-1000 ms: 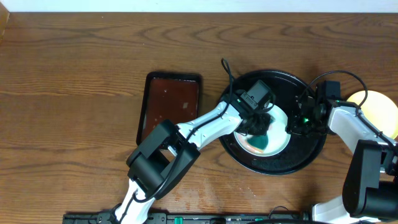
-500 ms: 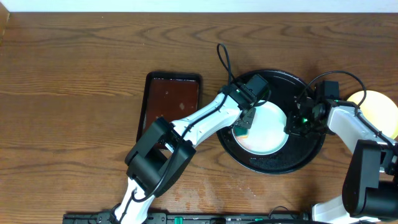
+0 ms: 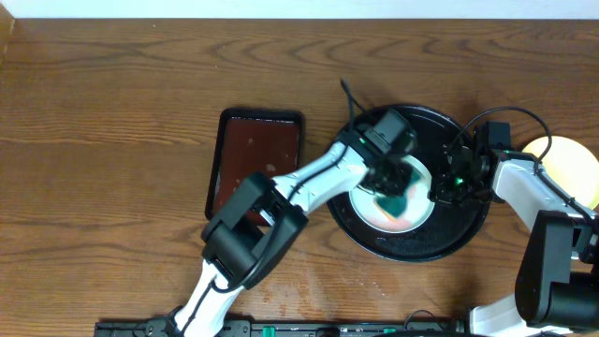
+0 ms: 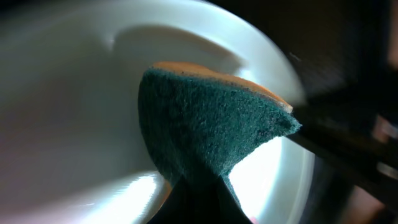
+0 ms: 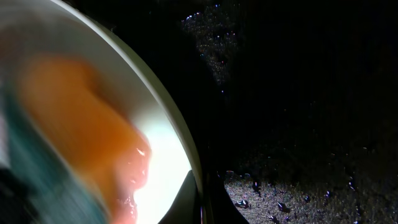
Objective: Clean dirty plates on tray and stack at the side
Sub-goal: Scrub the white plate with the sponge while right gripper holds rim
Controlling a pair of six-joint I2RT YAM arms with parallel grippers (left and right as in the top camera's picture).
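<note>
The left gripper rises, carries the sponge (image 3: 401,201) left in the overhead view and lowers it for release onto the dark-red tray (image 3: 250,171) next, as the tray's bottom is clear.
A pale bluish-white plate (image 3: 374,213) lies on the large round black tray (image 3: 449,239). My left gripper (image 3: 397,187) is shut on a teal sponge (image 3: 401,201) and presses it onto the plate; the sponge fills the left wrist view (image 4: 205,130) over the white plate (image 4: 68,124). My right gripper (image 3: 438,191) is shut on the plate's right rim (image 5: 186,149), with a finger on each side of it (image 5: 202,202). Orange (image 5: 93,130) shows on the sponge's other side. A pale yellow plate (image 3: 569,168) lies on the table at the far right. A third plate is not visible.
A small rectangular dark-red tray (image 3: 255,154) lies left of the black tray. Bare dark wood tabletop (image 3: 112,140) spreads to the left. Water drops speckle the black tray (image 5: 298,186). Cables loop above both wrists.
My left gripper swept the sponge from the plate's upper left edge back to its middle right. The right gripper stayed on the rim.
</note>
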